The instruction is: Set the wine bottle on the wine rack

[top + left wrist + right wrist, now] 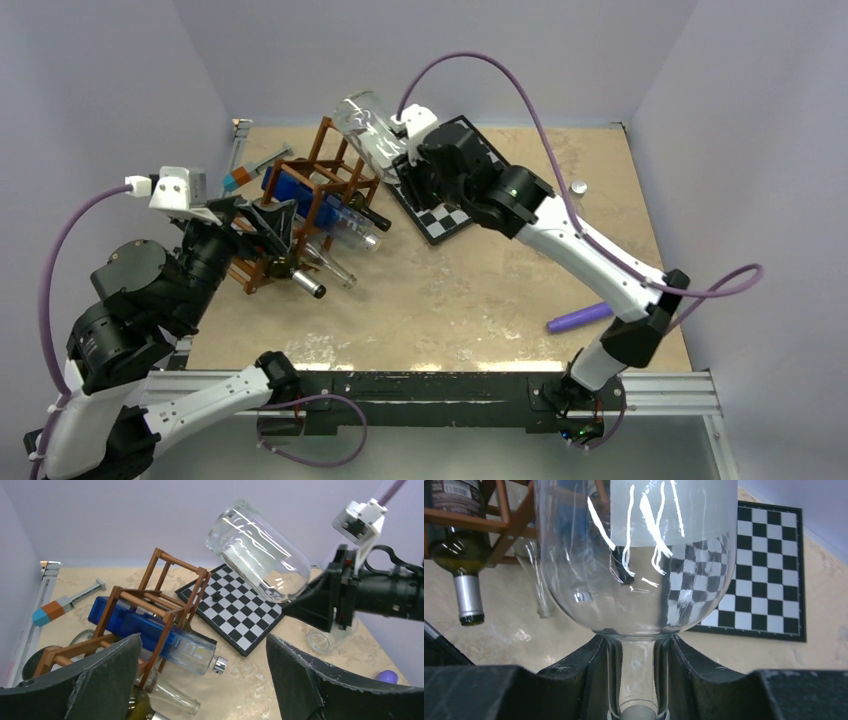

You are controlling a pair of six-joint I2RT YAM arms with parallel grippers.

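The rack's upper far-end bars (336, 162) are empty below the raised bottle. My right gripper will move down and toward the blue bottle next and lay the raised bottle's clear body across them.
My right gripper (405, 162) is shut on the neck of a clear glass wine bottle (366, 125). It holds the bottle in the air, tilted base-up, over the far end of the reddish-brown wine rack (335, 178). In the right wrist view the neck (636, 675) sits between both fingers and the bottle body (634, 555) fills the frame. The rack (165, 587) lies tilted on the table. It holds a blue bottle (145, 627), a clear bottle (170, 697) and a dark green bottle (459, 540). My left gripper (265, 225) is open and empty at the rack's near left end.
A black-and-white checkerboard (450, 215) lies right of the rack, under the right arm. A purple cylinder (580, 317) lies near the right arm's base and a clear glass bottle with a cap (578, 186) stands at the far right. An orange-and-blue tool (250, 170) lies at the far left edge.
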